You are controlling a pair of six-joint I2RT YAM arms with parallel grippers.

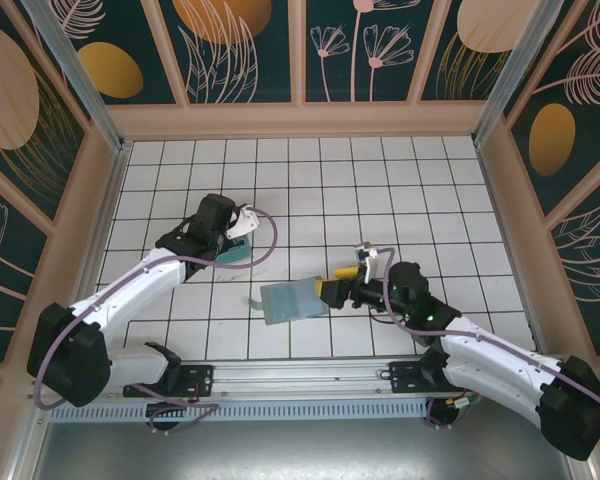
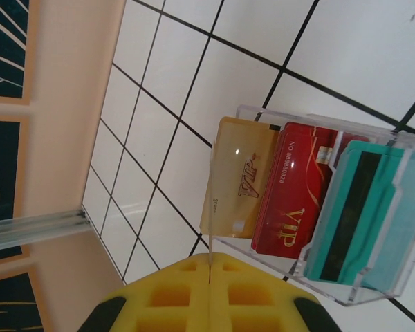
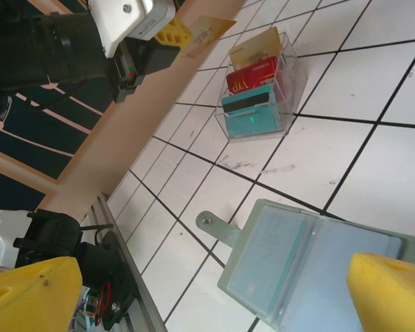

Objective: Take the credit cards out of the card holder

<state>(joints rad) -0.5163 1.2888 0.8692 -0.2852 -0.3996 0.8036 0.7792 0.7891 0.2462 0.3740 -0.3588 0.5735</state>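
Note:
Next, my left gripper lowers its thin tan card onto the tan card in the clear stand and releases it there, because that slot holds the matching card.
The grey-green card holder (image 1: 292, 300) lies open and flat on the tiled table, its snap tab (image 3: 218, 228) sticking out to one side. My right gripper (image 1: 338, 282) hovers at its right edge, open, and in the right wrist view the two yellow fingers (image 3: 34, 294) straddle the card holder (image 3: 311, 277). My left gripper (image 1: 240, 232) is shut on a tan credit card (image 3: 206, 31), seen edge-on (image 2: 210, 207) between the yellow pads (image 2: 173, 297). It holds that card just above the clear stand.
A clear acrylic stand (image 2: 373, 277) holds a tan card (image 2: 245, 176), a red VIP card (image 2: 294, 194) and a teal card (image 2: 360, 214); in the top view the stand (image 1: 232, 258) sits under the left gripper. Wooden walls enclose the table, with a metal rail (image 1: 300, 378) at the near edge.

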